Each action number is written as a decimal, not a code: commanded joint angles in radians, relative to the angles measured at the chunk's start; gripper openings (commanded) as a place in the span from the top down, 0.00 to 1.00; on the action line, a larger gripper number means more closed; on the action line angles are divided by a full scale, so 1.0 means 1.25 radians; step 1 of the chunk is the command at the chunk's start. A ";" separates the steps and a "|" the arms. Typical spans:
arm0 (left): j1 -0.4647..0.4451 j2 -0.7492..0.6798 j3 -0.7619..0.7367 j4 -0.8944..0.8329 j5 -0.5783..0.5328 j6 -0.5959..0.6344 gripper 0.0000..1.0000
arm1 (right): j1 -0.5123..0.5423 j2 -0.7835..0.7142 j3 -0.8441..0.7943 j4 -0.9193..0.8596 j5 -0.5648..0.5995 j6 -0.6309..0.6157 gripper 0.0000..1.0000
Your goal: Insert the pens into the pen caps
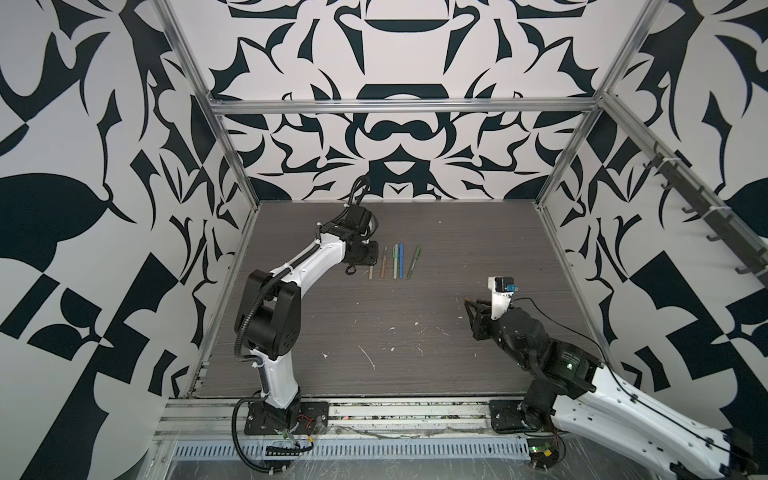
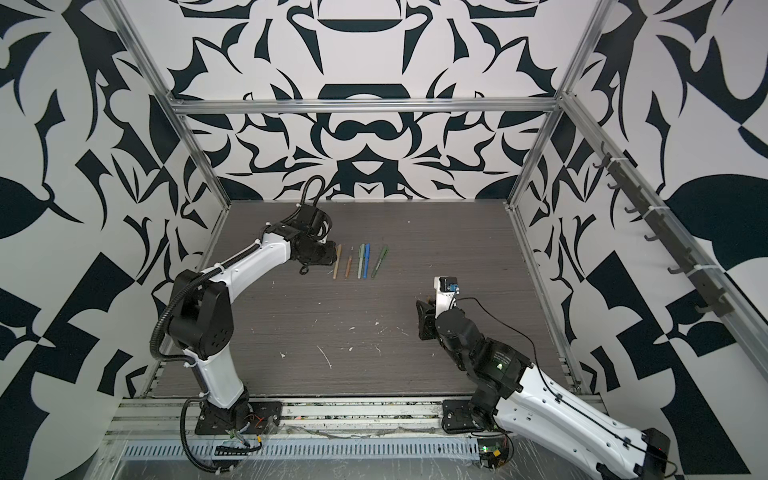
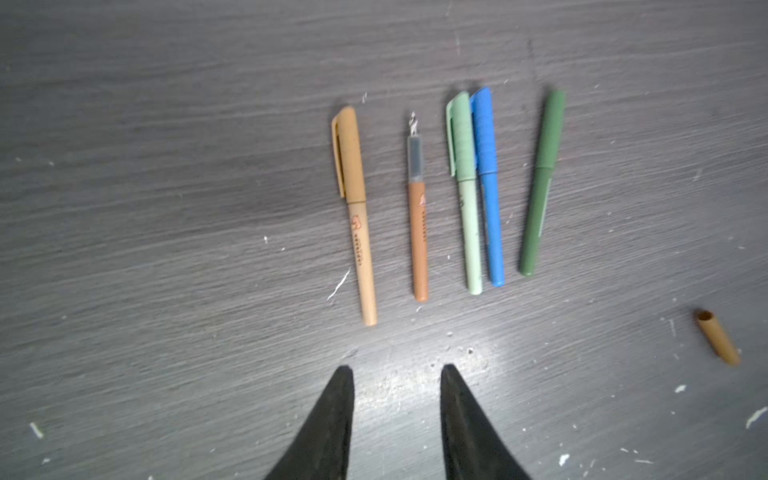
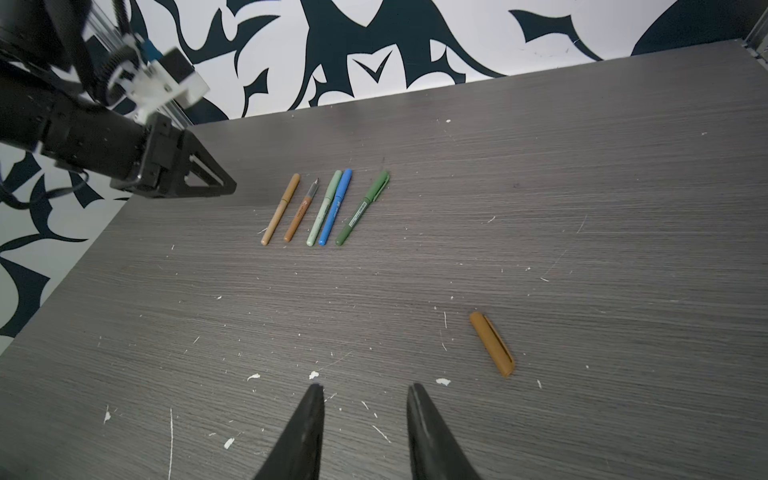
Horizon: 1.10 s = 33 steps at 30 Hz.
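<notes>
My left gripper will next move over past the tan pen, go down and close on the orange-brown pen's blunt end [image 1: 382, 273] [image 3: 420, 280] below it. The bare tip will stay clear.
Five pens lie side by side on the table. The tan pen [image 3: 353, 216], pale green pen [image 3: 465, 191], blue pen [image 3: 488, 187] and dark green pen [image 3: 542, 183] each wear a matching pen cap. The orange-brown pen [image 3: 417, 241] has its dark tip bare. Its orange-brown pen cap [image 4: 491, 344] lies loose, apart from the row and near my right gripper [image 4: 368, 386], which is open and empty. My left gripper [image 3: 397, 370] hovers just short of the row's near ends, open with nothing between its fingers. In a top view it [image 1: 375, 250] covers part of the tan pen.
White scratch marks and flecks [image 1: 368, 357] dot the dark wood-grain table [image 1: 457, 249]. Aluminium frame posts [image 1: 552, 199] and patterned walls enclose the table on three sides. The left arm's elbow [image 1: 270, 316] stands over the table's left side.
</notes>
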State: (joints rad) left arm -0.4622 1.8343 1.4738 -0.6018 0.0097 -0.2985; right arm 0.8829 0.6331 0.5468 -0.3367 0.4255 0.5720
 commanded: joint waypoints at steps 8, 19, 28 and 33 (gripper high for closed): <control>-0.052 0.155 0.112 -0.076 -0.012 0.025 0.68 | -0.004 0.022 0.023 0.040 -0.017 0.013 0.63; -0.060 0.293 0.233 -0.115 -0.045 0.050 0.71 | -0.004 -0.028 -0.002 0.015 -0.001 0.025 0.64; -0.065 0.336 0.249 -0.133 -0.092 0.068 0.76 | -0.004 -0.017 -0.007 0.028 -0.006 0.025 0.64; -0.069 0.352 0.245 -0.140 -0.137 0.079 0.79 | -0.003 -0.019 -0.006 0.028 -0.007 0.027 0.64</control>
State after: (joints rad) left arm -0.5423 2.2398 1.7668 -0.7280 -0.1146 -0.2150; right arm 0.8822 0.6106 0.5335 -0.3252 0.4042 0.5968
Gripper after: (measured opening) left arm 0.209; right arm 0.365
